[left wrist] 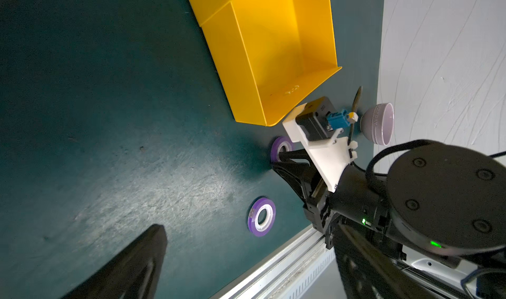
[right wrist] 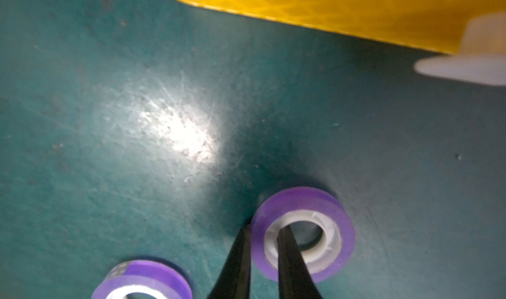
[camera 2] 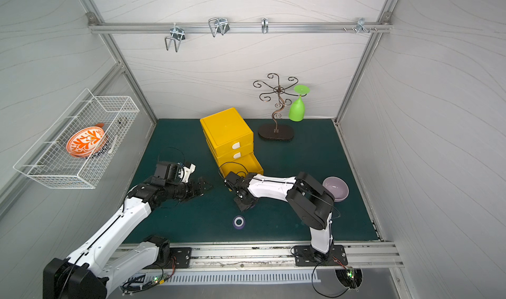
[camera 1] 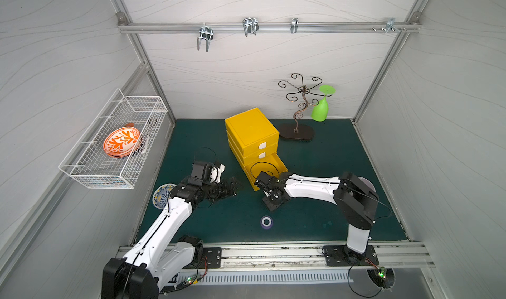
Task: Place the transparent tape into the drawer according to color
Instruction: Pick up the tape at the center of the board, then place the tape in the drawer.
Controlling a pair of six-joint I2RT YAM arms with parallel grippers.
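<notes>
My right gripper will raise the purple roll over the drawer's front side and release it from above to drop inside, since the drawer's bare bottom lies outward behind that side.
The yellow box (camera 1: pixel 250 127) stands at the back of the green mat. Its bottom drawer (camera 1: pixel 275 162) is pulled out, and in the left wrist view no tape shows inside the drawer (left wrist: pixel 273 51). My right gripper (right wrist: pixel 264 229) is down at the mat in front of the drawer, shut on the wall of a purple tape roll (right wrist: pixel 328 210), one finger in its white core and one outside. A second purple roll (camera 1: pixel 266 221) lies flat nearer the front edge. My left gripper (camera 1: pixel 235 186) hovers open and empty left of the drawer.
A wire basket (camera 1: pixel 82 171) on the left wall holds an orange patterned bowl (camera 1: pixel 121 142). A blue patterned plate (camera 1: pixel 161 195) lies under the left arm. A metal stand (camera 1: pixel 297 133) with a green glass (camera 1: pixel 320 108) is at the back right. A lilac bowl (camera 2: pixel 336 188) sits behind the right arm.
</notes>
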